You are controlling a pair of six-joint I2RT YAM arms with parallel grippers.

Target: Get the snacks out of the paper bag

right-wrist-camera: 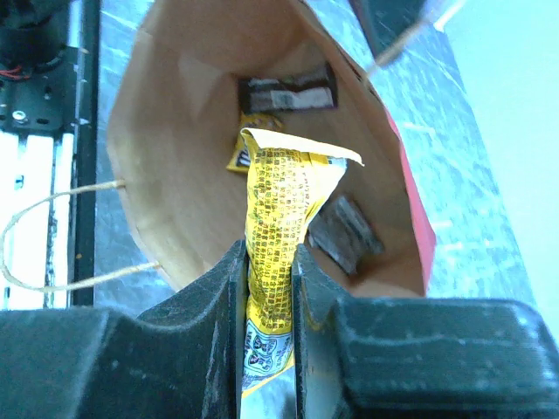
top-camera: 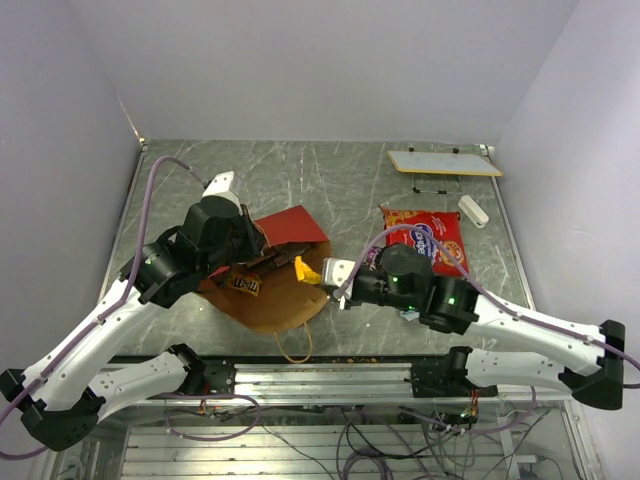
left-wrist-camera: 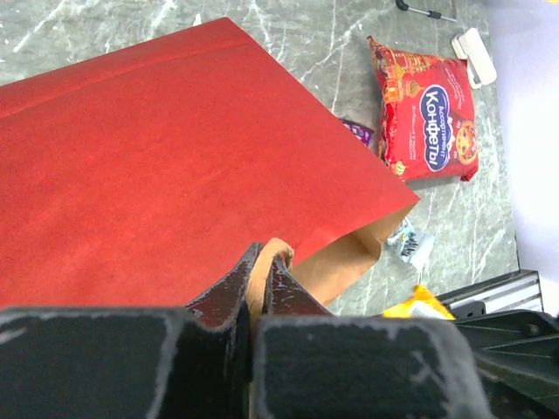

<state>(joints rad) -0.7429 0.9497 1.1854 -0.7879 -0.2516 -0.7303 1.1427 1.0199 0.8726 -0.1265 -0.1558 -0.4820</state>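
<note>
I will next swing the yellow packet away from the bag with my right gripper. Then I will tip the gripper downward and lower the packet beside the purple wrapper.
The paper bag lies on its side, red outside and brown inside, its mouth facing the right arm. My left gripper is shut on the bag's upper loop handle and holds the mouth open. My right gripper is shut on a yellow packet just in front of the mouth; the packet also shows in the top view. Inside the bag lie two dark wrappers and a small yellow one. The big red packet lies on the table to the right. A silvery wrapper lies near the mouth.
A flat white board and a small white block sit at the back right. A tan loop handle trails toward the metal rail at the near edge. A purple wrapper peeks out beside the bag.
</note>
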